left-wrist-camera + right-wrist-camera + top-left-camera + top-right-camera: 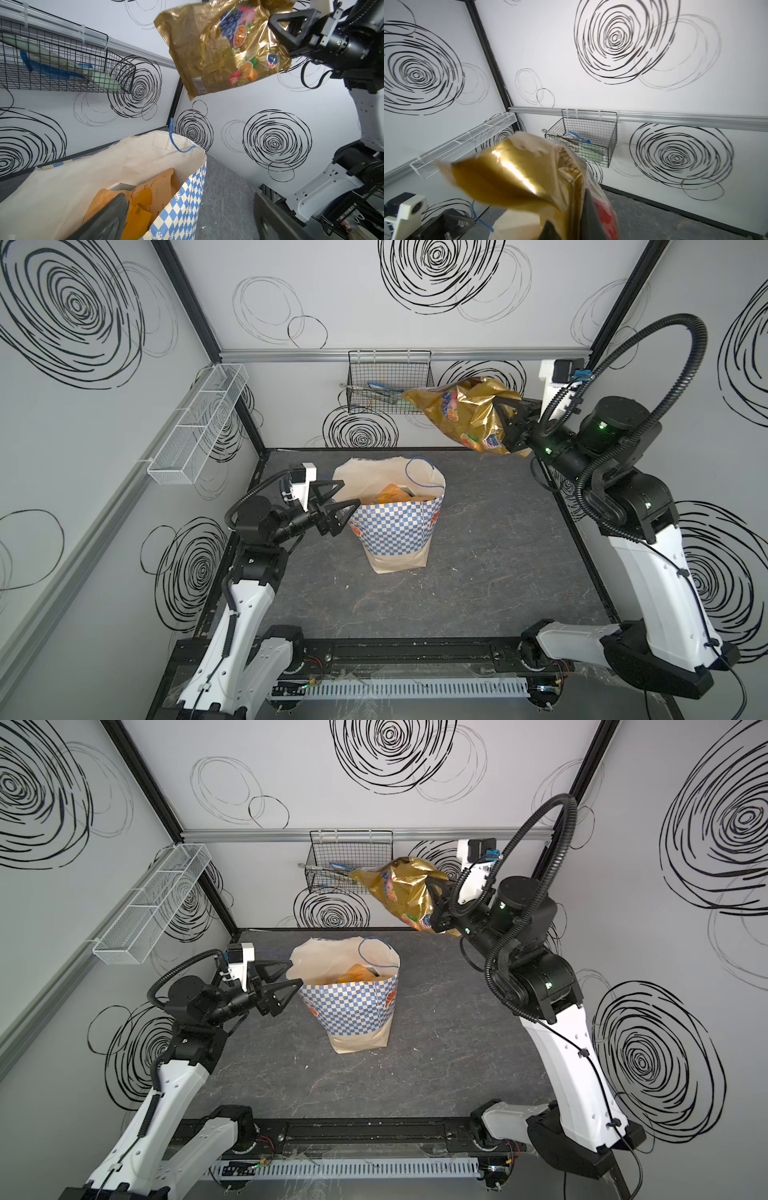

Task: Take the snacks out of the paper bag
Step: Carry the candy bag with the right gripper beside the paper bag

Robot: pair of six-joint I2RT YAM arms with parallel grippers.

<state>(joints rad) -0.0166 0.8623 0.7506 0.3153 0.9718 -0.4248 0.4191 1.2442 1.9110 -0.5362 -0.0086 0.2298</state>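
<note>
I will next lower my right gripper to the bare tabletop beside the paper bag and release the gold bag's top, since that empty spot is below it.
The paper bag stands upright mid-table, cream with a blue-and-white checkered band and blue cord handles. Orange snacks lie inside it. My left gripper is open at the bag's left rim. One finger is above the opening, the other outside the checkered wall; it grips nothing. My right gripper is raised at the back right, shut on a crumpled gold bag printed with fruit, which hangs in the air.
A black wire basket hangs on the back wall right beside the gold bag, with green and blue packets in it. A white mesh shelf is fixed to the left wall. The dark grey table spreads around the bag.
</note>
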